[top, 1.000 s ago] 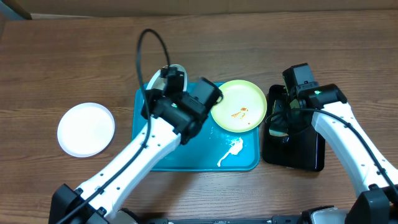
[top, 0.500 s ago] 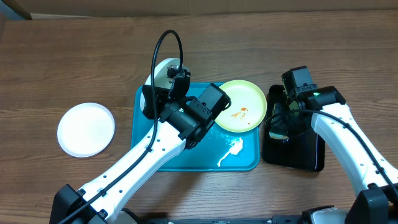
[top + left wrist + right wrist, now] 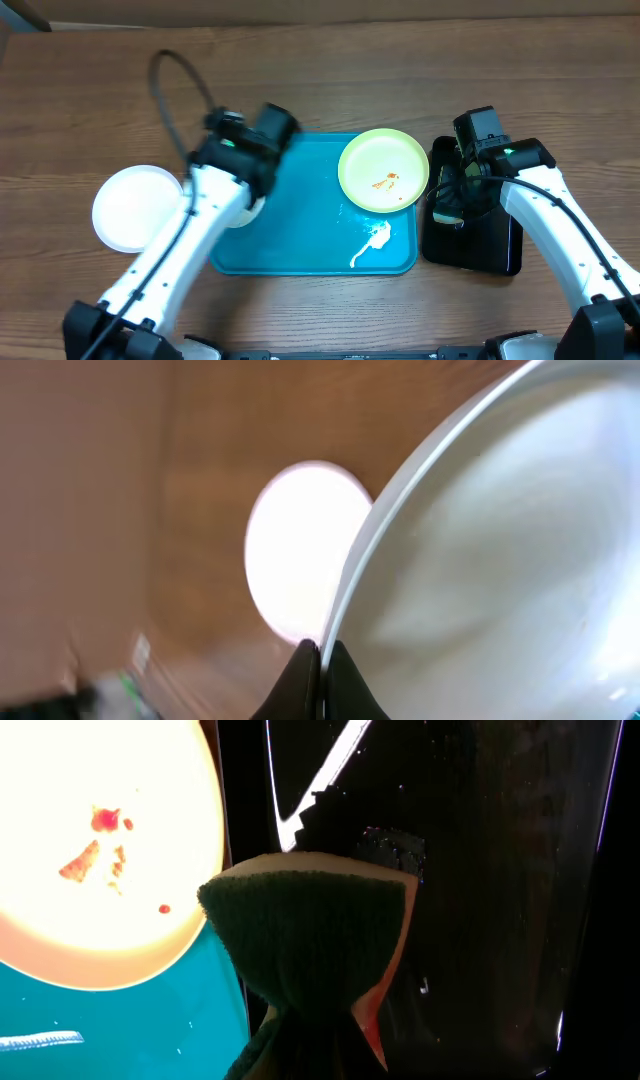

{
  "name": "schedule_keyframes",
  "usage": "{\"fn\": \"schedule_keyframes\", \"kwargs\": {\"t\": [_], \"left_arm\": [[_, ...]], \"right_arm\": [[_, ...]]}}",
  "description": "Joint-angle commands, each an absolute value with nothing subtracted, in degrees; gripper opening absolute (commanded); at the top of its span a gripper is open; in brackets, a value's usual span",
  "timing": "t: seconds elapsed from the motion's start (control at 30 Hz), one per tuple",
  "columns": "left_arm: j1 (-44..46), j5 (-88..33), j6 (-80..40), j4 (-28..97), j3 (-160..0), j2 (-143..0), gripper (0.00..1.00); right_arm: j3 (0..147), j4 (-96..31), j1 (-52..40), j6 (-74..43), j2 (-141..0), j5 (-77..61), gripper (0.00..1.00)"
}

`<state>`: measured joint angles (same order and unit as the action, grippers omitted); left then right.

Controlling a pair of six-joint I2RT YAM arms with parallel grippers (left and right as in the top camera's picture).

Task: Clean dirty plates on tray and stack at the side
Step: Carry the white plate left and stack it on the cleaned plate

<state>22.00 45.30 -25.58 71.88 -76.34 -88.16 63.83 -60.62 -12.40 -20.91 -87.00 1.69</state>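
Note:
Next, my left gripper swings to the left in the overhead view, then lowers its plate onto the white plate already on the tabletop.
My left gripper (image 3: 322,660) is shut on the rim of a white plate (image 3: 500,540), held tilted over the left edge of the blue tray (image 3: 300,245). In the overhead view only a sliver of that plate (image 3: 248,210) shows under the arm. A second white plate (image 3: 138,207) lies on the table to the left and also shows in the left wrist view (image 3: 300,550). The yellow-green plate (image 3: 384,170) with reddish smears (image 3: 95,850) sits at the tray's back right corner. My right gripper (image 3: 320,1040) is shut on a green sponge (image 3: 310,930) over the black tray (image 3: 470,245).
A white smear (image 3: 372,243) lies on the blue tray's front right. The black glossy tray (image 3: 480,870) stands right beside the blue tray. A black cable (image 3: 170,90) loops up above the left arm. Wood table surrounds everything.
My left arm has swung left from the tray's back left corner, carrying the white plate toward the plate on the table. The right arm and sponge have not moved.

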Motion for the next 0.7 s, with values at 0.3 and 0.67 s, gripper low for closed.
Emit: {"fn": "schedule_keyframes", "kwargs": {"t": [0.3, 0.67], "left_arm": [[-17.6, 13.2, -26.8, 69.9, -78.3, -86.1, 0.04], [-32.6, 10.5, -27.1, 64.4, -77.3, -97.0, 0.04]], "right_arm": [[63.7, -60.5, -12.3, -20.8, -85.5, 1.8, 0.04], [63.7, -60.8, -12.3, -20.8, -85.5, 1.4, 0.04]]}}
